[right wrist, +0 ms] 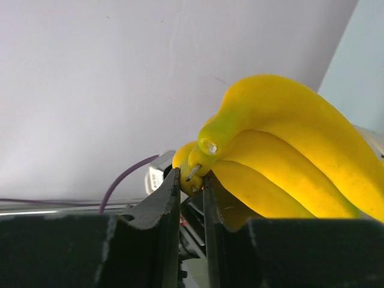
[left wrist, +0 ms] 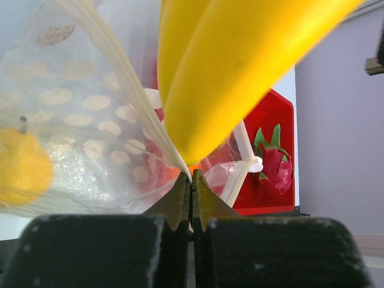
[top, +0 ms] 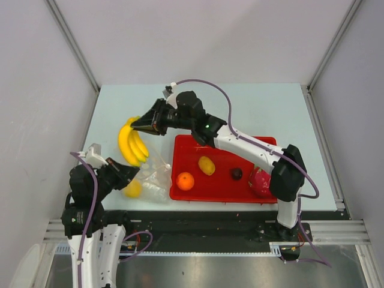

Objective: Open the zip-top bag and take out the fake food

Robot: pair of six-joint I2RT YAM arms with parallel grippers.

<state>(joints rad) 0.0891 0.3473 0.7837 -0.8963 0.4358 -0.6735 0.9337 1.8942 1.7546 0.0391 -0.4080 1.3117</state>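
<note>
Next, my right gripper will rise above the bag's opening, then lower the banana bunch beside the yellow mango.
The yellow banana bunch (top: 132, 144) hangs above the table's left side, and my right gripper (top: 138, 125) is shut on its stem end (right wrist: 201, 168). Its lower tips reach down to the mouth of the clear dotted zip-top bag (top: 153, 177). My left gripper (top: 133, 175) is shut on the bag's edge (left wrist: 174, 157). A yellow fruit (top: 132, 189) still lies inside the bag (left wrist: 90, 120). In the left wrist view the bananas (left wrist: 240, 66) fill the upper middle.
The red tray (top: 219, 183) right of the bag holds an orange (top: 185, 180), a yellow mango (top: 206, 165), a small dark fruit (top: 237, 173) and a pink dragon fruit (top: 259, 182). My right arm reaches over the tray's back edge. Grey walls enclose the table.
</note>
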